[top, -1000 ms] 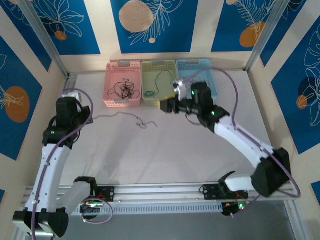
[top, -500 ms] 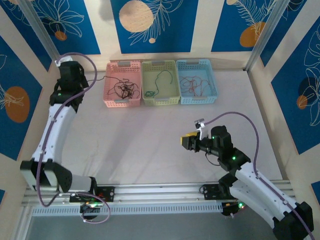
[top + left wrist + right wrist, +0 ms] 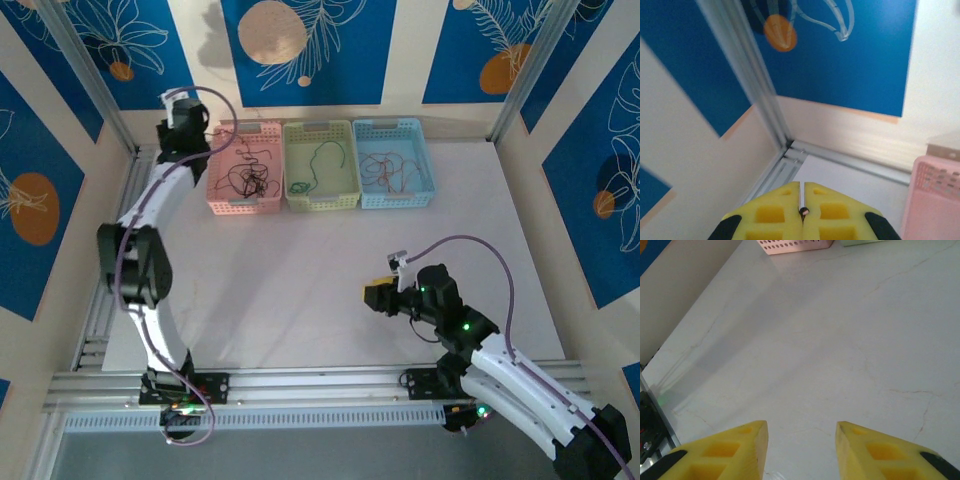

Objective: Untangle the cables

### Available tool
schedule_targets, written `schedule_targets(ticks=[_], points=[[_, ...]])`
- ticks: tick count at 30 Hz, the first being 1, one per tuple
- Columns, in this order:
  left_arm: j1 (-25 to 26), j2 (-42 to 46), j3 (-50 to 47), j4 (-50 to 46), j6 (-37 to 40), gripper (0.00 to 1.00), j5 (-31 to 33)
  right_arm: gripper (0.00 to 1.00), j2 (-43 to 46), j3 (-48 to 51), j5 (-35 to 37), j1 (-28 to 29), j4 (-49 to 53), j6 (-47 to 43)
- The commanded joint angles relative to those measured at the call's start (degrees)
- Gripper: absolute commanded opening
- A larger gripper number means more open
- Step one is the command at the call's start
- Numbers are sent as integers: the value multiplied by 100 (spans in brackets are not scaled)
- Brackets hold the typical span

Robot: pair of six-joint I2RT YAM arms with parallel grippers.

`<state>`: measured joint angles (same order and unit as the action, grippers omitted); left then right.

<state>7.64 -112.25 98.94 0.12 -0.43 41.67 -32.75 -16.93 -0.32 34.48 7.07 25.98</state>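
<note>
The other black cable pieces lie at the bottom of the pink basket (image 3: 934,214). My left gripper should next move across over the basket and down toward its bottom to release the black cable end there.
The cables lie sorted in three baskets at the back: black strands (image 3: 247,178) in the pink one, a green wire (image 3: 318,165) in the green one, red-orange wires (image 3: 388,170) in the blue one. My left gripper (image 3: 185,125) is raised at the back left corner beside the pink basket. It is shut, with a black cable end (image 3: 803,212) pinched between its yellow pads (image 3: 770,215). My right gripper (image 3: 372,295) hangs open over the bare table at the near right, and nothing lies between its fingers (image 3: 730,450).
The pink basket (image 3: 244,206), green basket (image 3: 320,201) and blue basket (image 3: 396,198) stand in a row against the back wall. An aluminium frame post (image 3: 750,75) and a rail run close in front of the left gripper. The pink basket's corner (image 3: 935,200) sits to its right.
The left arm swung from the table's left side up to the back left corner by the pink basket, and the strand on the table is gone. The right arm withdrew from the baskets to the near right.
</note>
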Motion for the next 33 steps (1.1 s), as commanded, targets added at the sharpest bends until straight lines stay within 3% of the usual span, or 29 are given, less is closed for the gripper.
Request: schedule_targets(ticks=[1, 12, 18, 26, 29, 30, 32, 33], points=[[300, -908, 1077, 426, 672, 0, 227, 40, 111, 102, 265, 104, -48, 5], [604, -3223, 3282, -1883, 324, 0, -882, 37, 111, 128, 501, 335, -96, -76], [605, -4434, 5004, -3451, 177, 0, -1701, 37, 114, 126, 678, 479, -75, -110], [554, -4598, 5215, -4085, 232, 0, -2323, 37, 127, 128, 896, 698, -101, -189], [554, -4432, 5109, -4101, 227, 0, -2216, 37, 127, 128, 961, 774, -99, -207], [551, -4354, 5109, -4143, 192, 5, -2218, 37, 137, 128, 1005, 799, -89, -211], [559, -4085, 5073, -4182, 113, 32, -2301, 37, 146, 137, 1046, 840, -88, -217], [562, -3956, 5028, -4166, 115, 40, -2295, 37, 157, 137, 1060, 853, -87, -217]])
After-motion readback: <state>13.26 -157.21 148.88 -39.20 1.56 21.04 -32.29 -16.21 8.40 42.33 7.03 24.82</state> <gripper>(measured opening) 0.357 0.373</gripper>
